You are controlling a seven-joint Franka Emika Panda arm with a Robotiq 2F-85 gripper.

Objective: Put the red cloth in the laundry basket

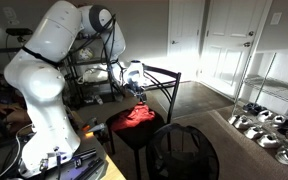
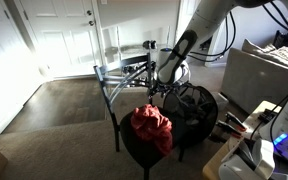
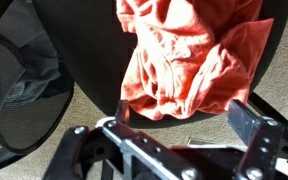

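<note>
The gripper needs to go down until a fold of the red cloth's crumpled end near the stool's edge is between its fingers.
The red cloth lies crumpled on a black round-seated chair, within the seat's edge. It shows in both exterior views and in the wrist view. The black mesh laundry basket stands on the floor right beside the chair, and also shows in an exterior view and at the left of the wrist view. My gripper hangs a little above the cloth, open and empty, with its fingers spread wide. It shows in both exterior views.
The chair's metal-framed back stands just behind the seat. A rack with several shoes is off to one side. White doors are at the back. The floor is carpet. A grey bin stands near the basket.
</note>
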